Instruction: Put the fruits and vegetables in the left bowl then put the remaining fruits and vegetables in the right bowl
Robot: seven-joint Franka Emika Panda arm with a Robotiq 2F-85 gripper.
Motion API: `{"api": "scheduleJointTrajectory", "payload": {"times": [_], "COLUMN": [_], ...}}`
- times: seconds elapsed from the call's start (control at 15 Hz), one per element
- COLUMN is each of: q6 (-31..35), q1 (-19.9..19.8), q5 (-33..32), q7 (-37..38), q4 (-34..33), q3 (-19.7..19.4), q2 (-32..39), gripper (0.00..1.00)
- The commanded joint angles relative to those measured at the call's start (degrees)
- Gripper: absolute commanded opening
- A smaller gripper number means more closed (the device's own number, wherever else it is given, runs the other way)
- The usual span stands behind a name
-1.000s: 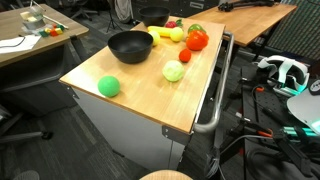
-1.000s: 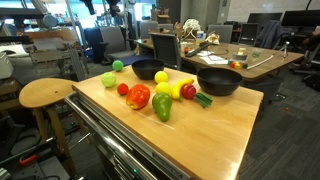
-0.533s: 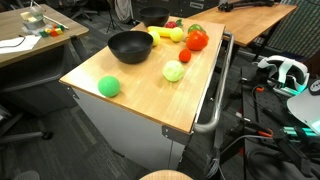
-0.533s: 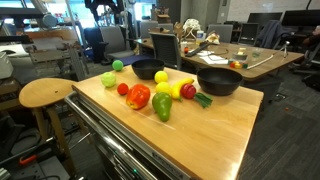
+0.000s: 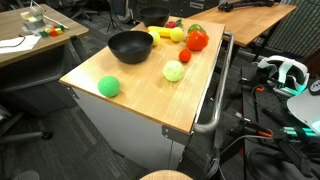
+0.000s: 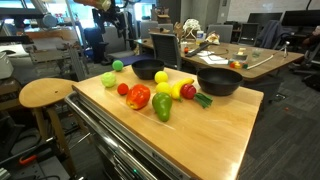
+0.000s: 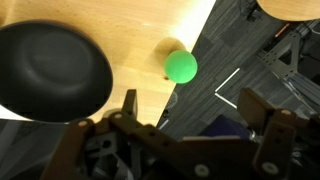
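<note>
I need to move my gripper over the edge of the table next and lower its open fingers around the bright green ball, since the ball lies clear of the bowl.
My gripper is open and empty, hanging high beyond the table's edge over the floor. In the wrist view a wide black bowl is on the left and the bright green ball lies near the table's edge. In both exterior views the ball, pale cabbage, small red item and tomato lie on the table by that bowl. A second black bowl stands by the banana, lemon and dark green item.
The wooden table is a cart with a metal handle on one side. A round wooden stool stands next to it. Desks, chairs and cables crowd the floor around it.
The arm at the top of an exterior view has shifted a little. Nothing on the table has moved.
</note>
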State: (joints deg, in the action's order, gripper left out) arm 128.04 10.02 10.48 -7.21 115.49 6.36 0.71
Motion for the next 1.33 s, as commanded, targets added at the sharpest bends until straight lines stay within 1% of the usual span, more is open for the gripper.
{"api": "scheduleJointTrajectory", "payload": {"times": [0.0, 0.27, 0.4, 0.53, 0.87, 1.27], "q6": [0.7, 1.5, 0.9, 1.0, 1.7, 2.7], "q1": [0.7, 2.2, 2.8, 3.2, 3.4, 4.5], "q5": [-6.2, -15.3, -17.3, -17.3, -14.6, -15.8], "q7": [4.8, 8.9, 10.2, 10.2, 9.3, 9.4], "q4": [-5.0, -8.2, -9.6, -10.1, -10.8, -12.3], "q3": [2.1, 2.3, 2.1, 2.4, 3.4, 3.8], "q2": [7.4, 14.1, 16.6, 18.2, 20.3, 23.0], "gripper": [1.0, 1.0, 1.0, 1.0, 1.0, 1.0]}}
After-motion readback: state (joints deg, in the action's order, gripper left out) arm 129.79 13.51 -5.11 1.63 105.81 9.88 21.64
